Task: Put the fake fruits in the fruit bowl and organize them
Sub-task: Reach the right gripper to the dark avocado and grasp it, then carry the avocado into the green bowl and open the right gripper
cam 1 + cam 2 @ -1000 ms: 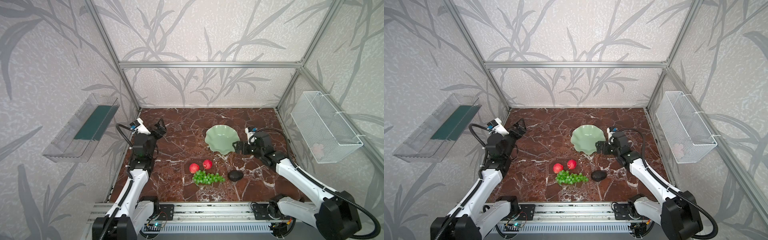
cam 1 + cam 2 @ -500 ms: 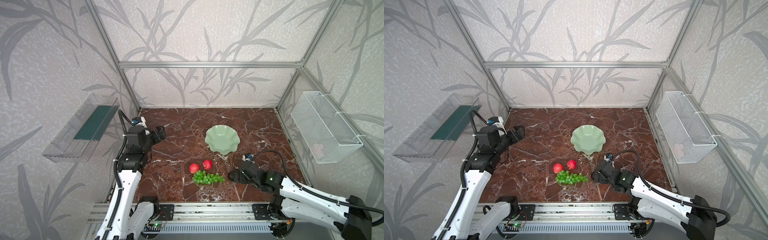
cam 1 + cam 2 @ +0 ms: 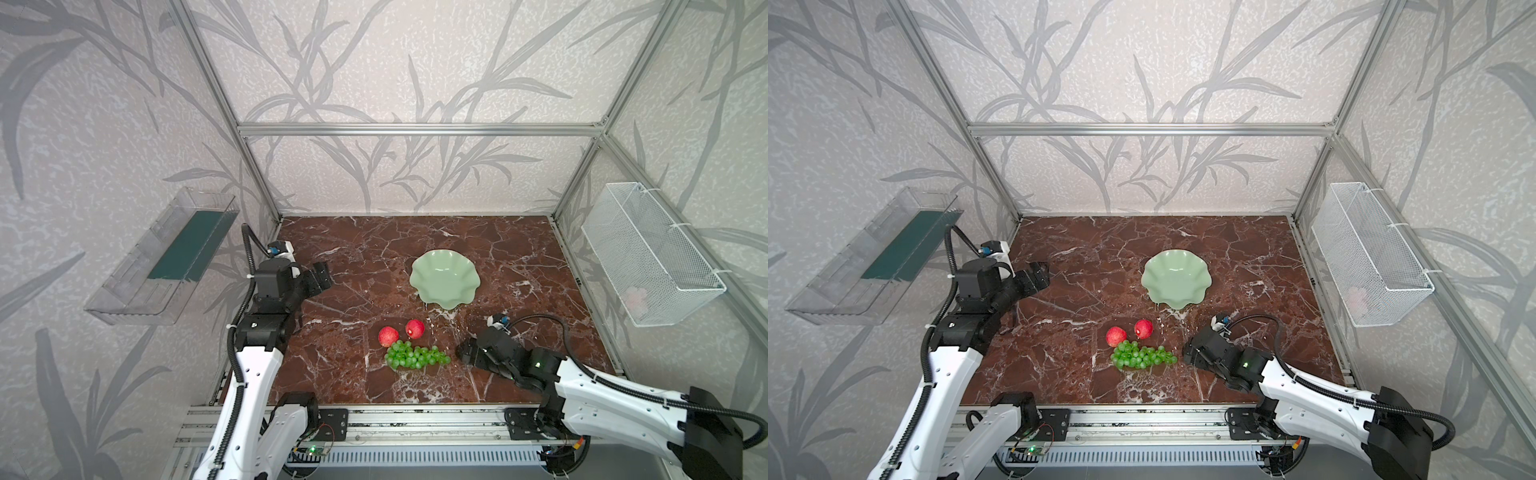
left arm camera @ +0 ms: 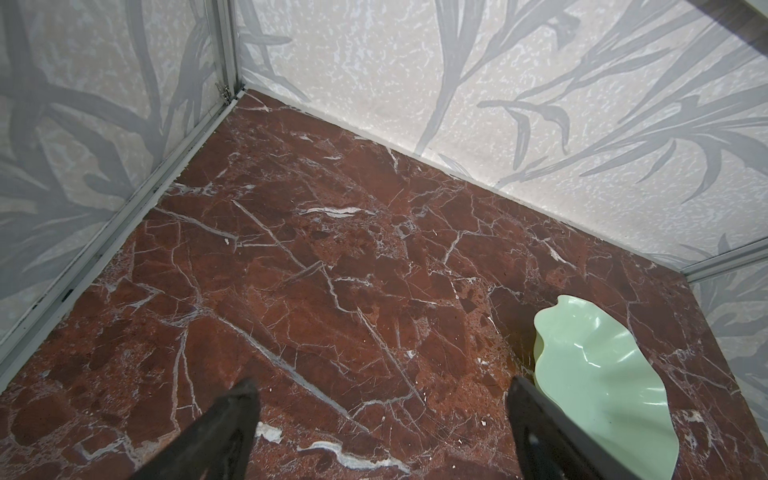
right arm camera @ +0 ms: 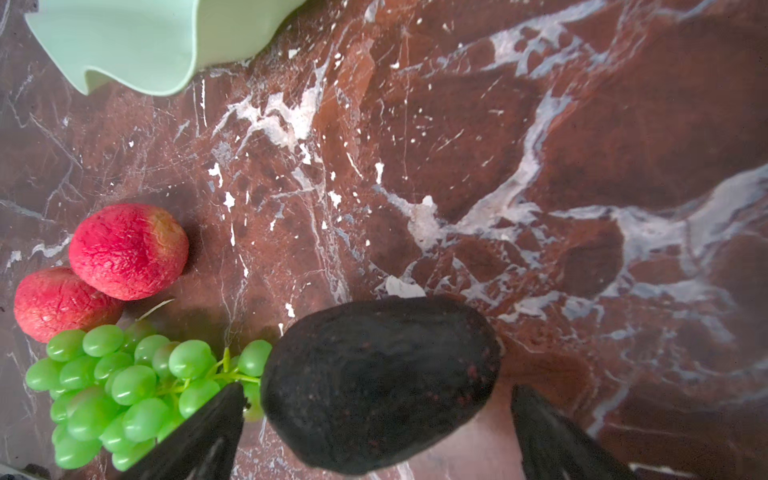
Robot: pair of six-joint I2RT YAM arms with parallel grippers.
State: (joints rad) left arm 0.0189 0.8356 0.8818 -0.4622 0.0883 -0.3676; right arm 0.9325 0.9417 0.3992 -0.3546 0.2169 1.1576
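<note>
I should move my right gripper down next, going slightly toward the green grapes [image 5: 124,386], and close it around the avocado's dark body [image 5: 380,384], because the avocado is between its open fingers.
The avocado [image 5: 378,382], dark and blackish, lies on the marble between the fingers of my open right gripper [image 5: 378,390], with a gap on each side. In both top views that gripper [image 3: 463,353] [image 3: 1190,355] sits low at the front and hides the avocado. The green grapes [image 3: 415,357] [image 5: 124,386] lie just left of it, touching two red apples [image 3: 388,336] [image 3: 414,328]. The pale green fruit bowl [image 3: 444,278] [image 4: 598,386] stands empty behind them. My left gripper [image 3: 322,276] [image 4: 382,385] hangs open over bare marble at the left.
A clear plastic tray [image 3: 166,257] hangs on the left wall and a white wire basket [image 3: 648,253] on the right wall. Aluminium frame posts stand at the corners, and a rail [image 3: 374,419] runs along the front edge.
My right gripper has swung from beside the bowl's right edge down to the front and now straddles the avocado. My left arm has come down a little and stays at the left.
</note>
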